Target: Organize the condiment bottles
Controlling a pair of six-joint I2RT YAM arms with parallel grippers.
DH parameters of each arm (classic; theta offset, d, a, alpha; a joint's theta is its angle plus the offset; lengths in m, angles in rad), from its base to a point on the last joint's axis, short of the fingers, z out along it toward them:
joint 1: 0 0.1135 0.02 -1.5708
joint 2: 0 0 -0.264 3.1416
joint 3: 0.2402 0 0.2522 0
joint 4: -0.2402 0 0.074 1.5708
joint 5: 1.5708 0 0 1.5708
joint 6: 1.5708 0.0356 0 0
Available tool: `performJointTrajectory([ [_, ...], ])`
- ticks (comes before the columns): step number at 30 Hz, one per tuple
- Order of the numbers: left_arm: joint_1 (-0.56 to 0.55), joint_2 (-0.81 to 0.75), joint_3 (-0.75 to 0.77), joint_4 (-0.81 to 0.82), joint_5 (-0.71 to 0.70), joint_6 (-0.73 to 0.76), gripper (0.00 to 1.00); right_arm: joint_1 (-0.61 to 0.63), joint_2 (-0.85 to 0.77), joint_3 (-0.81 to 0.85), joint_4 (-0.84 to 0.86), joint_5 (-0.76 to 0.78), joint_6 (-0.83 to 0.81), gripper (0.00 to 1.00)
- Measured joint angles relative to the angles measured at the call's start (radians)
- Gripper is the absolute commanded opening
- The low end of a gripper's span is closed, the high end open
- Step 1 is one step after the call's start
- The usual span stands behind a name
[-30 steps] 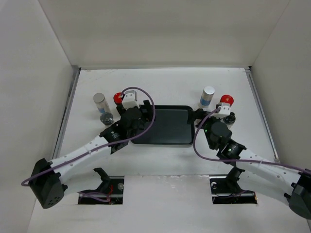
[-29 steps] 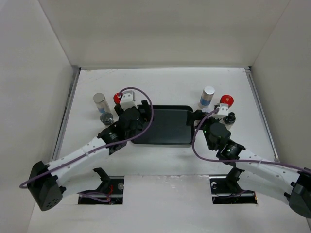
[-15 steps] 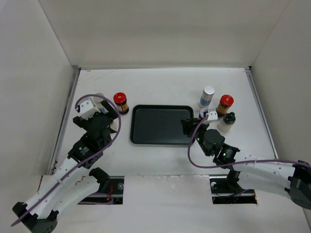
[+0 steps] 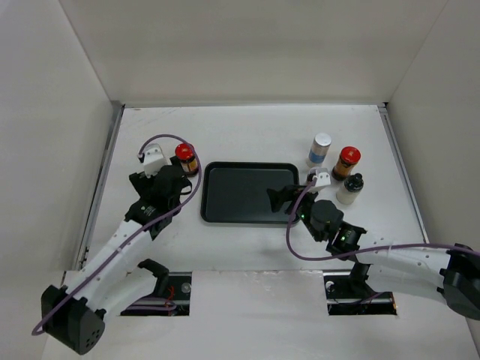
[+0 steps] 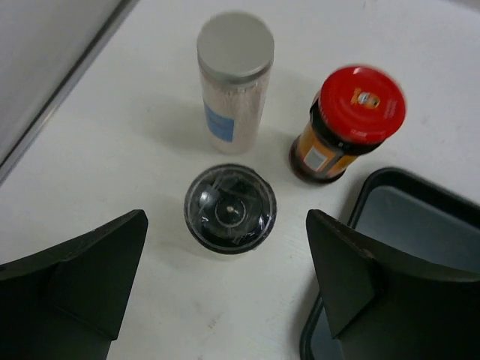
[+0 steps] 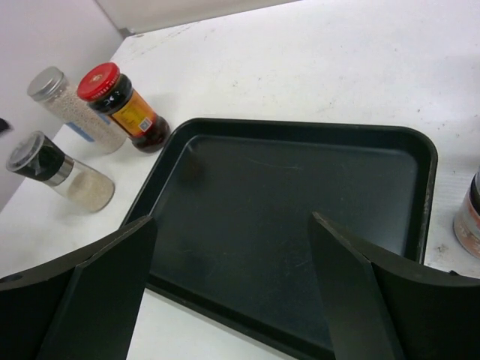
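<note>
My left gripper lowers and moves slightly outward next until my spread fingers are on either side of the free-standing black-capped bottle's round black cap, then closes.
In the left wrist view my left gripper is open above a black-capped shaker, which stands free between the spread fingers. Behind it stand a white silver-capped cylinder and a red-lidded dark jar. From above, the left gripper sits beside that red-lidded jar and hides the other two. My right gripper is open and empty over the right part of the black tray. Right of the tray stand a white cylinder, a red-lidded jar and a black-capped bottle.
The tray holds nothing. A silver-lidded jar shows at the right edge of the right wrist view, just off the tray's corner. White walls close in the table on the left, right and back.
Both grippers have drawn back from the red-lidded jars, which still stand there. The left one swung out left, then came back over the black-capped shaker. The right one moved left over the tray.
</note>
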Motion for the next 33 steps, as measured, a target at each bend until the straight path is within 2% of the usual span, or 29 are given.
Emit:
performJointTrajectory([
  [5,0.072,0.114,-0.033,0.032,0.089,-0.007,0.88,0.0,0.001,0.0,0.008,-0.01,0.0,0.91],
  [11,0.138,0.165,-0.084,0.136,0.147,-0.01,0.81,-0.008,0.005,-0.001,0.01,-0.016,0.0,0.94],
  [12,0.145,0.177,-0.087,0.152,0.156,-0.01,0.78,-0.008,0.008,-0.001,0.01,-0.017,0.0,0.94],
  [17,0.163,0.238,-0.087,0.216,0.188,-0.009,0.48,-0.01,0.019,-0.002,0.01,-0.023,0.001,0.96],
  [20,0.159,0.227,-0.094,0.219,0.193,-0.009,0.39,-0.01,0.02,-0.002,0.01,-0.024,0.001,0.97],
  [23,0.116,0.169,-0.095,0.18,0.172,-0.004,0.38,-0.016,0.023,-0.002,0.011,-0.024,0.005,0.97],
  [28,-0.067,0.045,-0.059,0.13,0.113,0.006,0.38,-0.028,0.037,-0.003,0.013,-0.026,0.013,0.97],
  [33,-0.195,0.138,0.039,0.174,0.098,0.005,0.38,-0.046,0.043,-0.011,0.017,-0.031,0.023,0.96],
])
